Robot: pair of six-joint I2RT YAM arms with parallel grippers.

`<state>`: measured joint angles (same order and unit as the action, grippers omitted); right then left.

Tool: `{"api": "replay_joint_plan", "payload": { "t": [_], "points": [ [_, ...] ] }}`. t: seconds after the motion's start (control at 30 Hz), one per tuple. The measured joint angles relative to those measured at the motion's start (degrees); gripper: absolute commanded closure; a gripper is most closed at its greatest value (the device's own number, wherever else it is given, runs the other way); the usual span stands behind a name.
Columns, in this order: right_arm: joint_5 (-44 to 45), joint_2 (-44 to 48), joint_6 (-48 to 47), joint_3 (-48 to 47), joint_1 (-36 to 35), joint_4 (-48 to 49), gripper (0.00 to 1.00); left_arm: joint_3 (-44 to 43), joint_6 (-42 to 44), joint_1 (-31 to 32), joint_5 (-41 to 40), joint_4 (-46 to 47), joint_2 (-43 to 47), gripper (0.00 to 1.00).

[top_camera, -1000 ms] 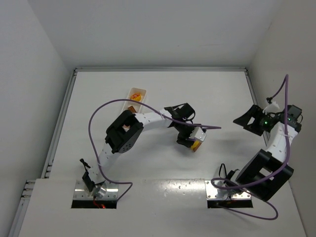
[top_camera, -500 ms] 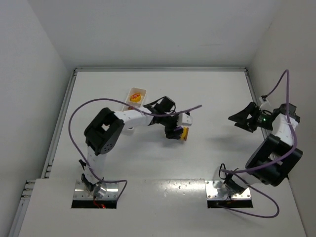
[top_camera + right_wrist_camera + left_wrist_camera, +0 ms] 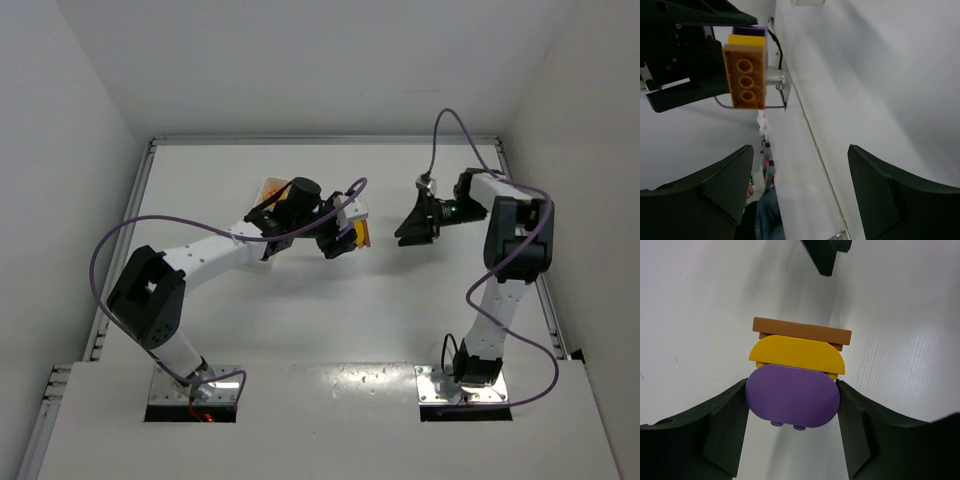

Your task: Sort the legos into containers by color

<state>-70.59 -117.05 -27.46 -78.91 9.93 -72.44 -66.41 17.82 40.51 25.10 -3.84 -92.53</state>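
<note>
My right gripper is due to slide left in the top view next and close around the stack's brown-orange end (image 3: pixel 365 234) (image 3: pixel 745 76), because the holding fingers leave that end free.
My left gripper (image 3: pixel 345 238) is shut on a stack of three legos (image 3: pixel 358 233) and holds it above the table. In the left wrist view the purple lego (image 3: pixel 792 397) sits between the fingers, with the yellow lego (image 3: pixel 797 355) and the brown-orange lego (image 3: pixel 801 331) beyond it. My right gripper (image 3: pixel 412 224) is open and empty, just right of the stack and facing it. The right wrist view shows the brown-orange lego's underside (image 3: pixel 744 75). The white tray (image 3: pixel 263 182) lies behind the left wrist, mostly hidden, with a yellow-orange lego (image 3: pixel 271 192) in its far compartment.
The white table has a raised rail along its left edge (image 3: pixel 125 240) and far edge (image 3: pixel 320 140). White walls stand close on the left, back and right. Purple cables loop over both arms.
The left arm carried the lego stack left and back, toward the tray. The right arm swung from the right edge to the left and now faces the stack, jaws still open.
</note>
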Motion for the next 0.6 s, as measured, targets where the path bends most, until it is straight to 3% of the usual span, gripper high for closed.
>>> {"api": "replay_joint_plan", "payload": {
  "t": [0.27,0.5,0.6],
  "points": [
    [-3.2,-2.8,-3.1,-11.7,-9.6,-3.5,0.23,0.1,-1.0,0.0,-1.0,-1.9,0.0,0.72],
    [-3.5,-5.4,-3.4,-12.5,-14.1,-4.7,0.24,-1.6,-1.0,1.4,-1.0,-2.4,-2.4,0.72],
    [-3.4,-7.0,-3.4,-12.5,-15.7,-4.7,0.31,-2.4,-1.0,2.0,-1.0,-2.5,-3.3,0.72]
  ]
}}
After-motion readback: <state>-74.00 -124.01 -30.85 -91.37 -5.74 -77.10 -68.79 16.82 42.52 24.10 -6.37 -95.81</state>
